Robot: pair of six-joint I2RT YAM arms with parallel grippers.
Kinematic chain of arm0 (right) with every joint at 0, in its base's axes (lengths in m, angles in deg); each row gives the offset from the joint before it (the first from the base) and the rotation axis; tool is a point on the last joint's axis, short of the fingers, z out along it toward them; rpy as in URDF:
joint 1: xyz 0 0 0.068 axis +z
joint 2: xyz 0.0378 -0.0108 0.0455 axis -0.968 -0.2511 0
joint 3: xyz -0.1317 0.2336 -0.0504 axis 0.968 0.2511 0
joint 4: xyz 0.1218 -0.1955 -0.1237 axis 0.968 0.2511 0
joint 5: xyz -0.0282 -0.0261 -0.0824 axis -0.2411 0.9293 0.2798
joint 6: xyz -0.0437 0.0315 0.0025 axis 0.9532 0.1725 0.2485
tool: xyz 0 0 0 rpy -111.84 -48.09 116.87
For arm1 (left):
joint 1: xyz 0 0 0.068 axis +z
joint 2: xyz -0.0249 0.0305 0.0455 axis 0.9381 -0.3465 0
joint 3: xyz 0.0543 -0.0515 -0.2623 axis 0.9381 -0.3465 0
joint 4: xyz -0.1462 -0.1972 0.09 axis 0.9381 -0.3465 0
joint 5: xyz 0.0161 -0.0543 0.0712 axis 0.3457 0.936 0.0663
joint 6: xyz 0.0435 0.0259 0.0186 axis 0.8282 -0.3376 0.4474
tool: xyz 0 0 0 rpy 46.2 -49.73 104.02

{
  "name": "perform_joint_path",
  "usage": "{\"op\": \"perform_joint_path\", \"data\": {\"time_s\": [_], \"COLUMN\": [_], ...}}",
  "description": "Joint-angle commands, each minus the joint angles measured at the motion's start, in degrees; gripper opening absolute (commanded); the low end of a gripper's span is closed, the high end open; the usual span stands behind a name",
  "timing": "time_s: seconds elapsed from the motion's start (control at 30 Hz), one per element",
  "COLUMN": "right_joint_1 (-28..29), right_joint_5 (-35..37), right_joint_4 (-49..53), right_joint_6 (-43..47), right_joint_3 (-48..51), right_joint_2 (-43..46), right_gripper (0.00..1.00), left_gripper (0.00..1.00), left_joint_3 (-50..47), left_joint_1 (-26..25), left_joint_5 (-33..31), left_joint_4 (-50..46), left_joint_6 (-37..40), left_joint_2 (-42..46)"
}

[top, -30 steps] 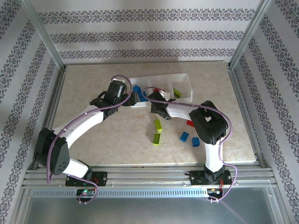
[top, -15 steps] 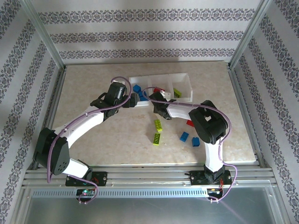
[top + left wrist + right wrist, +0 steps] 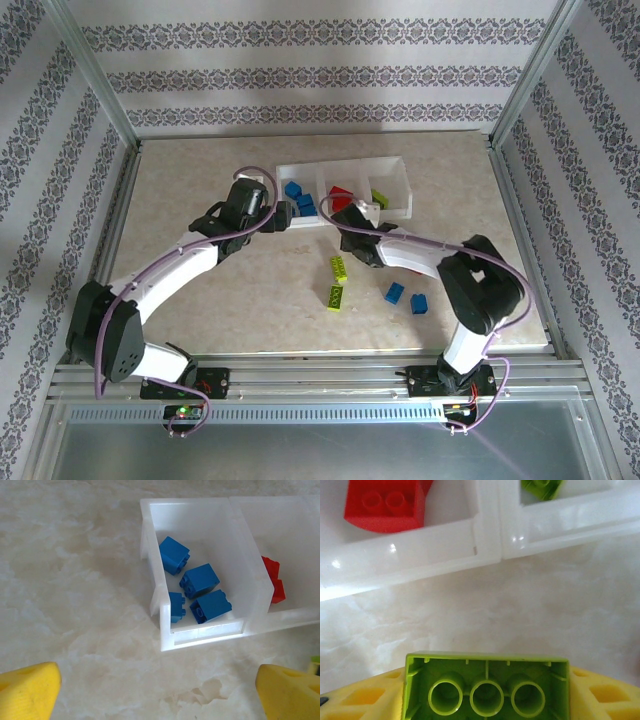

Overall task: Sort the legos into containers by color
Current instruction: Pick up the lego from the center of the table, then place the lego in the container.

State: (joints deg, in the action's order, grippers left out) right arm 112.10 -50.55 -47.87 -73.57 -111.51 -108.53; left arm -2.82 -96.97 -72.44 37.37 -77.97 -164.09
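I need to raise my right gripper outward next, over the bin with the lime brick point(image 3: 392, 187) point(image 3: 582, 488), to let go of the matching one, because that bin is outward of the gripper.
The white three-compartment tray point(image 3: 400, 172) sits at the table's far middle. Its left bin holds several blue bricks point(image 3: 199, 580), the middle bin red bricks point(image 3: 385, 504), the right bin a lime brick point(image 3: 380, 198). My right gripper point(image 3: 487, 692) is shut on a lime green brick point(image 3: 486, 687) turned underside up. It hangs just in front of the tray wall point(image 3: 485, 545), between the red and green bins. My left gripper point(image 3: 160, 700) is open over bare table, in front of the blue bin's near left corner. Its yellow fingers point(image 3: 27, 692) hold nothing.
Two lime bricks point(image 3: 340, 267) point(image 3: 336, 296) and two blue bricks point(image 3: 395, 291) point(image 3: 418, 303) lie loose on the table in front of the tray. The right forearm point(image 3: 420, 255) stretches over the table just above them. Metal frame rails edge the table.
The right arm swung its elbow out to the right and took hold of the lime brick, its forearm now covering a loose red brick. The left gripper drew back slightly from the blue bin.
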Motion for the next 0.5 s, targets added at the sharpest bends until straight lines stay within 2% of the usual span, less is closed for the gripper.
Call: {"op": "perform_joint_path", "data": {"time_s": [0.0, 0.23, 0.47], "right_joint_1": [-0.2, -5.2, -11.7], "right_joint_5": [3.5, 3.3, 0.5], "right_joint_4": [2.2, 2.8, 2.2], "right_joint_6": [1.6, 6.0, 10.0], "right_joint_3": [0.4, -2.0, -5.8], "right_joint_2": [5.2, 10.0, 7.8], "right_gripper": [0.49, 0.49, 0.49], "left_gripper": [1.0, 1.0, 1.0], "left_joint_3": [-0.8, -1.5, -1.6], "left_joint_1": [0.9, 0.9, 0.9], "left_joint_5": [-1.7, -2.0, -2.0], "left_joint_4": [-0.2, -0.6, -0.9], "left_joint_6": [-1.4, -2.2, -2.4], "left_joint_2": [2.7, 4.0, 4.4]}}
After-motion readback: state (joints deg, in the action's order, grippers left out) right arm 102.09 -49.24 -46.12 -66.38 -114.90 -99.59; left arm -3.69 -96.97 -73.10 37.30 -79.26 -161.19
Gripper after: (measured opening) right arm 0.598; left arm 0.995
